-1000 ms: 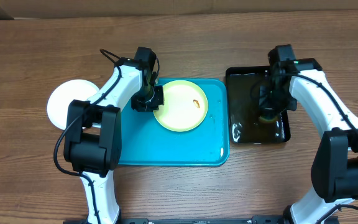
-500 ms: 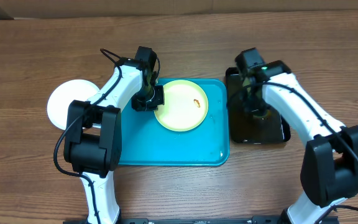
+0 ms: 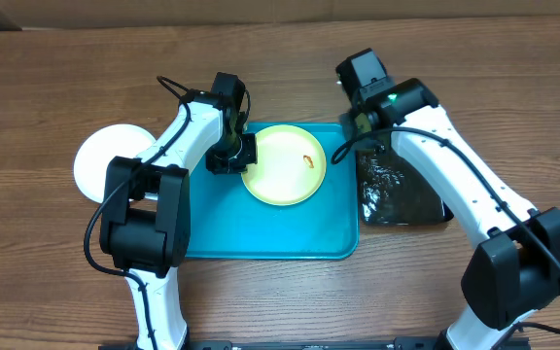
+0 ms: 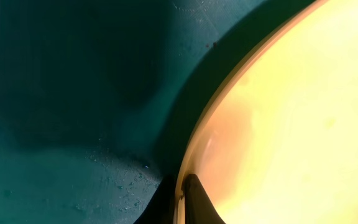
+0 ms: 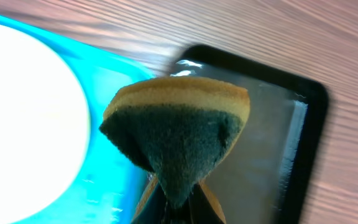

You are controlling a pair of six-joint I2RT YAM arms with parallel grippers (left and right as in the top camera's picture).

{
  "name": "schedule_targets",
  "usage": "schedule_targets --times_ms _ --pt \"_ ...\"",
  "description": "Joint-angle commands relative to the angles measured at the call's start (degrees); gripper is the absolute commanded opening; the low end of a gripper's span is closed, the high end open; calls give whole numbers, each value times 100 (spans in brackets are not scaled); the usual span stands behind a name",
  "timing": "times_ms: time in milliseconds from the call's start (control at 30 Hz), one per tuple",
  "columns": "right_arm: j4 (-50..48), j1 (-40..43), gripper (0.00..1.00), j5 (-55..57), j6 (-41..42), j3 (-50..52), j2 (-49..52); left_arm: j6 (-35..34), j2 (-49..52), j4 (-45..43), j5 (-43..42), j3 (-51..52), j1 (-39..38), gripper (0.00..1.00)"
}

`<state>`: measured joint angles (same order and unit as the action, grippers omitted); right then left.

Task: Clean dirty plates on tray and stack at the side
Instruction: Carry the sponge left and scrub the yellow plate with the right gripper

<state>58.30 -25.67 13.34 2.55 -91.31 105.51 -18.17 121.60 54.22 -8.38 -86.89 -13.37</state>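
My right gripper should next wipe the plate's smear, then go down into the black basin [image 5: 253, 146] and let go of the sponge [image 5: 179, 127]. The basin is below my gripper, beside the tray.
A lime-green-rimmed plate [image 3: 282, 165] with a brown-orange smear [image 3: 308, 160] lies on the turquoise tray [image 3: 261, 228]. My left gripper [image 3: 233, 153] is shut on the plate's left rim. In the left wrist view the rim runs between the two fingertips [image 4: 191, 202], with the plate [image 4: 291, 124] on the right and the tray [image 4: 73, 93] on the left. My right gripper [image 3: 356, 124] hangs over the tray's right edge, shut on a yellow and dark-green sponge [image 5: 179, 127]. The right wrist view shows the plate [image 5: 23, 112] left of the sponge.
A glossy black basin [image 3: 406, 199] holding dark water stands right of the tray; its rim [image 5: 303, 124] shows behind the sponge. A white plate [image 3: 100, 160] rests on the wooden table left of the tray.
My right arm has swung left with the sponge, from over the black basin to the tray's right edge. The left arm stays at the plate's rim.
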Motion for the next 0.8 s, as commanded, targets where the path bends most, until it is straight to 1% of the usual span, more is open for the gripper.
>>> schedule_targets --times_ms 0,233,333,433,500,700,767 --pt "-166 -151 4 -710 286 -90 31 -26 365 63 232 225 -17 4" --pt "-662 -557 4 -614 304 -61 546 -28 365 59 234 225 -17 4" --pt "-802 -754 4 -125 299 -61 848 -28 365 61 232 225 -17 4" --pt "-1040 -981 4 623 299 -61 1139 -26 365 61 234 225 -17 4" --pt "-1200 -1082 4 883 297 -61 1261 -26 365 61 234 225 -17 4" --pt "-1279 -1141 4 826 295 -22 1493 -26 365 68 234 225 -17 4" --pt "-1333 -1139 4 826 184 59 1517 -26 365 79 234 225 -17 4"
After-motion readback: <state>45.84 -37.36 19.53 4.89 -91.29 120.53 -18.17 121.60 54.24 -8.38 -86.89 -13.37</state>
